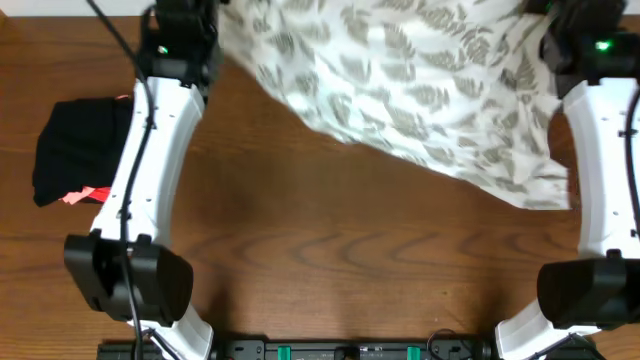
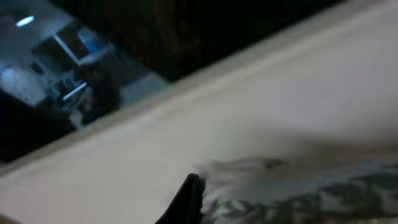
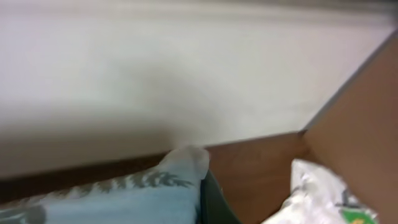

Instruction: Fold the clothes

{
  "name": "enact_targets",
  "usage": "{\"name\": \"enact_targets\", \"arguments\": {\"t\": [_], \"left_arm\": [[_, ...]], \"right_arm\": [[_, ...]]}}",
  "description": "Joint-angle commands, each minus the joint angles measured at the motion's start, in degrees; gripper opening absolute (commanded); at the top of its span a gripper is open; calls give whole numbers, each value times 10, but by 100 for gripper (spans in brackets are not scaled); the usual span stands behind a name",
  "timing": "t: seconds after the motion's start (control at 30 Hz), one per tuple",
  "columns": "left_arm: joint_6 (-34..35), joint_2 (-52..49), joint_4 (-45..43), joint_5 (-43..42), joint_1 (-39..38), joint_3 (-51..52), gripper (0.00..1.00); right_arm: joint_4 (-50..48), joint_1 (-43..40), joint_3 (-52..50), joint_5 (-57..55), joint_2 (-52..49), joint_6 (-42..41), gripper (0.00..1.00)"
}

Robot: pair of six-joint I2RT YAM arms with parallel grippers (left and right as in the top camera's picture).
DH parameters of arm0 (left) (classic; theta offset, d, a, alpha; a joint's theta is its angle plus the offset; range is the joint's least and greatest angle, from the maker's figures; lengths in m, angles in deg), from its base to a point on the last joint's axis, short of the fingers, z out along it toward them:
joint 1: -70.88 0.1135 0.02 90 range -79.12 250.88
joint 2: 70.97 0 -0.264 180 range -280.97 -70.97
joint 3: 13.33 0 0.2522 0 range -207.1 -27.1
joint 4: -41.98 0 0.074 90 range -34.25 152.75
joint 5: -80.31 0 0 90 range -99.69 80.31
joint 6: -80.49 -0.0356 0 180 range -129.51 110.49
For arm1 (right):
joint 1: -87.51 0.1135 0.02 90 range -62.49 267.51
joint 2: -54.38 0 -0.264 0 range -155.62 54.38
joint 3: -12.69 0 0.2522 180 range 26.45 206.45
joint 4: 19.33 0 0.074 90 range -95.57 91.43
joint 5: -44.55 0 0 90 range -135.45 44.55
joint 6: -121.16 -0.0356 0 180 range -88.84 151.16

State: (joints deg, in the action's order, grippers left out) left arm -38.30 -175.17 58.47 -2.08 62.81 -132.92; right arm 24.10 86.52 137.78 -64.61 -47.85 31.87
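I need to move my left gripper down and back to the bare tabletop near the black bundle next and release the dress there, since the dress hangs stretched between my arms.
The clothes point(image 1: 410, 80), a thin white dress with a grey-green fern print, hang stretched between my two arms across the far half of the table. My left gripper point(image 1: 200, 18) holds their far left end and my right gripper point(image 1: 552, 22) their far right end. The lower hem droops toward the right, down to the tabletop. In the left wrist view one dark finger point(image 2: 188, 200) presses against printed cloth point(image 2: 298, 199); the left gripper point(image 2: 200, 186) is shut on it. In the right wrist view the right gripper point(image 3: 203, 167) is shut on a fold of the printed cloth point(image 3: 124, 193).
A black bundle point(image 1: 80, 145) with coral-pink trim lies at the left edge, beside my left arm point(image 1: 150, 170). My right arm point(image 1: 610, 170) runs along the right edge. The brown wooden table point(image 1: 330, 240) shows in front of the dress.
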Motion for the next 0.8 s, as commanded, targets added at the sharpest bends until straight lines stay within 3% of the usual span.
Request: {"name": "enact_targets", "arguments": {"t": [0.0, 0.33, 0.5, 0.77], "left_arm": [[27, 2, 66, -19, 4, -28, 6], [39, 1, 397, -19, 4, -22, 6], [52, 1, 489, -19, 7, -20, 6], [86, 1, 630, -19, 7, -11, 6]], "right_arm": [[31, -20, 22, -36, -6, 13, 1], [356, -40, 22, -37, -6, -14, 1], [514, -41, 22, -33, -6, -53, 1], [656, -51, 22, -33, -6, -83, 1]]}}
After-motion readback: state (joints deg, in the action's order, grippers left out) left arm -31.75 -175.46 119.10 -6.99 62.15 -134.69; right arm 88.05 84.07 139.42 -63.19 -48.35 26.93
